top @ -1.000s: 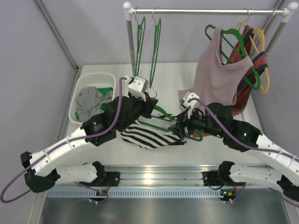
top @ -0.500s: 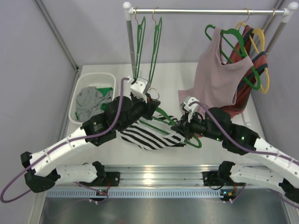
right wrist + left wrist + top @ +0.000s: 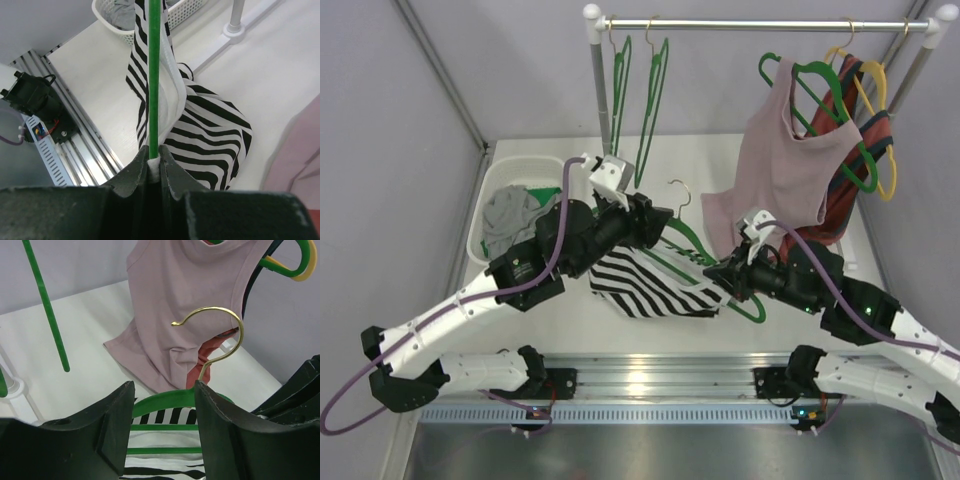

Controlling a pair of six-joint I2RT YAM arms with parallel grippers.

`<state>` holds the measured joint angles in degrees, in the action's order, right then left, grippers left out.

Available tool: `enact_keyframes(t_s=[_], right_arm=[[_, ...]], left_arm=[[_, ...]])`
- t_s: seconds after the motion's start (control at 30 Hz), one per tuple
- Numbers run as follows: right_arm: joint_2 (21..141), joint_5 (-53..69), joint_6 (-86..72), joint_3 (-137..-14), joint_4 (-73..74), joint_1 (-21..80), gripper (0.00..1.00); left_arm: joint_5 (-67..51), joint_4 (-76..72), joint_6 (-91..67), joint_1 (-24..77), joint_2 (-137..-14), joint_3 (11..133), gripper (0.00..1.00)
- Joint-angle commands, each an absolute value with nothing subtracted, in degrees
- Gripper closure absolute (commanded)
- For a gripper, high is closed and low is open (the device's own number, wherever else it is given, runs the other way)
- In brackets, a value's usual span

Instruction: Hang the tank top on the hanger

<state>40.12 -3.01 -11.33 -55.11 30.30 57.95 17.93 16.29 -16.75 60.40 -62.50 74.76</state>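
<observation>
The robot next needs to raise the right gripper's hanger outward, hook it on the bare part of the bar beside the pink top (image 3: pixel 783 27) and release it, since that part of the bar lies above and outward.
The green hanger (image 3: pixel 692 243) hangs tilted above the table, its metal hook (image 3: pixel 220 335) pointing up. The black-and-white striped tank top (image 3: pixel 650 285) drapes from it down onto the table. My left gripper (image 3: pixel 655 222) is open. Its jaws are clear of the hanger, which (image 3: pixel 165 402) lies beyond the fingertips, with the striped tank top (image 3: pixel 160 460) under them. My right gripper (image 3: pixel 722 273) is shut on the hanger's lower right arm. In the right wrist view the right gripper (image 3: pixel 154 150) pinches the green hanger bar (image 3: pixel 153 75) together with a white fold of the tank top (image 3: pixel 210 125).
A white basket (image 3: pixel 552 165) with a grey garment stands at the left. The clothes rail (image 3: pixel 760 24) crosses the back, its post (image 3: pixel 602 100) close behind my left gripper. On it hang two bare green hangers (image 3: pixel 650 90), a pink top (image 3: pixel 785 150) and a yellow hanger (image 3: pixel 880 120).
My left gripper has opened and let go of the hanger's neck. My right gripper closed on the hanger arm and strap. My right gripper shifted slightly right and my left gripper rose, showing the hanger's hook.
</observation>
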Motion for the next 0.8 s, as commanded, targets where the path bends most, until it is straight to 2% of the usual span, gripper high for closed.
enact_keyframes(t_s=[0.0, 0.27, 0.47, 0.57, 0.77], right_arm=[[37.1, -6.76, -12.66, -56.16, 30.49, 58.36, 1.0], [33.75, -9.75, -14.58, -57.74, 36.99, 58.27, 1.0], [32.78, -15.72, -16.78, -59.85, 40.34, 58.36, 1.0], [34.27, -20.99, -18.19, -64.32, 43.5, 58.36, 1.0], [42.79, -32.6, -17.24, -81.45, 49.39, 58.36, 1.0]], left_arm=[[19.51, 14.58, -16.09, 60.47, -61.79, 77.95, 0.44], [19.16, 16.44, -14.24, 60.56, -61.35, 81.91, 0.38], [19.34, 16.44, -13.71, 60.47, -60.38, 83.14, 0.37], [19.51, 16.44, -13.1, 60.56, -59.77, 83.85, 0.37], [19.25, 16.79, -11.87, 60.47, -58.98, 85.6, 0.37]])
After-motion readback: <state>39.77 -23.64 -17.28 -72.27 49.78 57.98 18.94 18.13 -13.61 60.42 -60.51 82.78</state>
